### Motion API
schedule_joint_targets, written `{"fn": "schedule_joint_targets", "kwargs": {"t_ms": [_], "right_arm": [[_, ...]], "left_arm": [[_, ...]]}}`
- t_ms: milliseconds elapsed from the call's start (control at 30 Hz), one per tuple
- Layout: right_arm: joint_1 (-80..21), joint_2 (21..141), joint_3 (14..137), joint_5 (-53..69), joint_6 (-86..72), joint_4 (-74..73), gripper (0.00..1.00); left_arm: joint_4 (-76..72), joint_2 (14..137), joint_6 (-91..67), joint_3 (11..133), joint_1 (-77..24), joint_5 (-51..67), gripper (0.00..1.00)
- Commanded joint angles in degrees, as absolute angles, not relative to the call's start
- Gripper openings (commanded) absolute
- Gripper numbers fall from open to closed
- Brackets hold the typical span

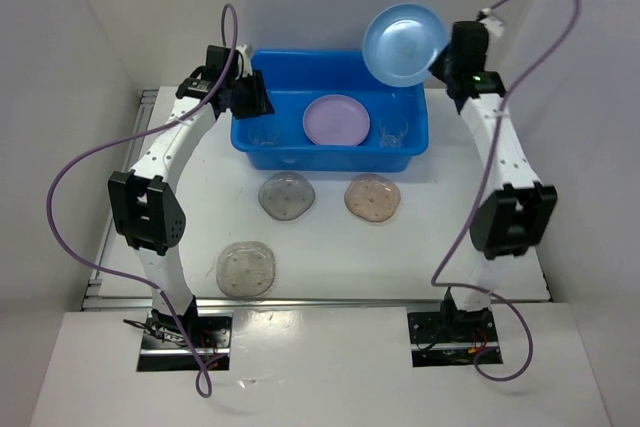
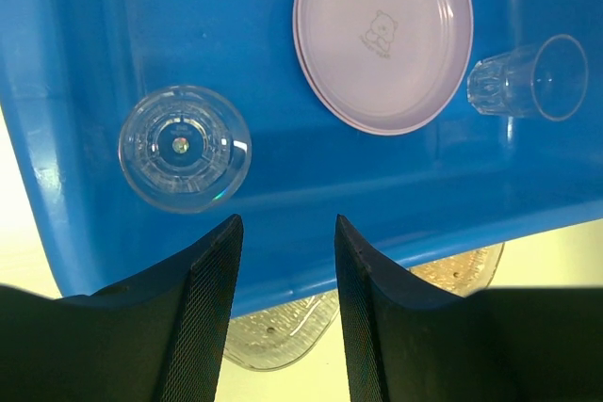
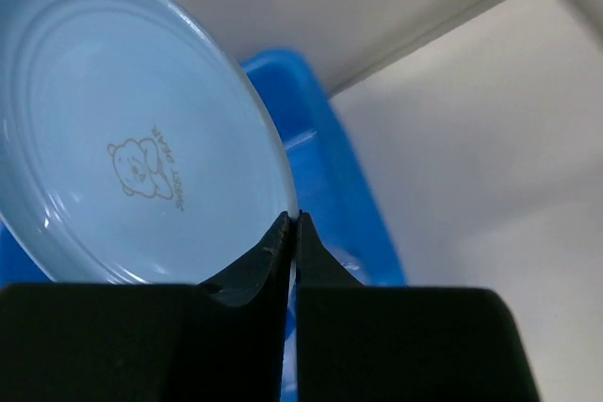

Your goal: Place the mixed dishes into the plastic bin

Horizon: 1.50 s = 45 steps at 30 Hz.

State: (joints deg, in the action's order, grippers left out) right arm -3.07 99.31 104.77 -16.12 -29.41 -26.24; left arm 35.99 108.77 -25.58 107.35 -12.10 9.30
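My right gripper needs to move down and to its left in the top view next, and release the light blue plate (image 1: 403, 44) onto the lavender plate (image 1: 336, 119), which lies there.
The blue plastic bin (image 1: 330, 155) stands at the back of the table. In it lie a lavender plate (image 1: 336, 119) and two clear cups (image 1: 262, 134) (image 1: 393, 132). My right gripper (image 1: 440, 62) is shut on the rim of a light blue plate (image 1: 403, 44), held tilted above the bin's far right corner. In the right wrist view the fingertips (image 3: 293, 220) pinch that plate (image 3: 122, 138). My left gripper (image 1: 252, 97) hangs open and empty over the bin's left end. In its wrist view (image 2: 287, 228) both cups (image 2: 184, 148) stand upright.
Three speckled translucent plates lie on the table in front of the bin: a greyish one (image 1: 287, 195), a tan one (image 1: 373, 197), and another greyish one (image 1: 246, 269) nearer the left arm's base. White walls close in the table on both sides.
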Motion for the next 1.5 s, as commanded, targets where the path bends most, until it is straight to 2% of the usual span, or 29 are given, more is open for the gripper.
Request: {"fn": "schedule_joint_targets", "kwargs": {"t_ms": [0, 200, 400, 667, 933, 1000, 1033, 1067, 1167, 1200, 1367, 1467], "right_arm": [[-9.2, 108.9, 111.0, -11.3, -27.7, -29.4, 0.01], [-14.6, 124.3, 123.1, -5.9, -27.2, -34.7, 0.01], [-19.2, 134.5, 133.8, -7.5, -24.7, -40.9, 0.01], [-19.9, 137.4, 136.6, -12.4, -24.1, -43.1, 0.01], [-17.0, 138.6, 135.5, -12.1, -24.6, -42.5, 0.01], [-17.0, 140.4, 138.4, -12.9, -24.6, -43.1, 0.01], [-17.0, 141.1, 139.6, -12.9, -24.6, -43.2, 0.04], [-17.0, 141.7, 141.6, -12.9, -24.6, -44.1, 0.26], [-16.4, 142.8, 143.6, -11.3, -24.6, -45.3, 0.53], [-16.4, 142.8, 144.1, -10.6, -24.6, -46.1, 0.57], [-16.4, 136.7, 145.3, -14.9, -23.0, -46.9, 0.57], [-16.4, 127.6, 137.9, -14.0, -22.4, -46.2, 0.57]], "left_arm": [[34.9, 105.1, -25.8, 107.9, -12.2, 10.0, 0.52], [34.2, 101.9, -26.4, 107.2, -12.2, 10.8, 0.52], [33.7, 100.7, -26.9, 106.1, -12.2, 10.3, 0.52], [33.1, 100.1, -26.9, 105.6, -12.2, 9.7, 0.52], [32.6, 100.1, -27.4, 105.0, -12.2, 9.7, 0.52], [32.6, 100.1, -27.4, 104.5, -12.2, 9.7, 0.52], [32.6, 99.6, -27.4, 104.5, -12.2, 9.1, 0.52], [32.6, 99.6, -27.4, 104.5, -12.2, 9.1, 0.52], [32.6, 99.6, -27.4, 104.5, -12.2, 9.1, 0.52], [32.6, 99.6, -26.9, 104.5, -12.2, 9.1, 0.52], [32.6, 100.1, -26.4, 105.0, -12.2, 8.5, 0.52], [33.1, 100.1, -25.8, 105.6, -12.2, 7.1, 0.52]]}}
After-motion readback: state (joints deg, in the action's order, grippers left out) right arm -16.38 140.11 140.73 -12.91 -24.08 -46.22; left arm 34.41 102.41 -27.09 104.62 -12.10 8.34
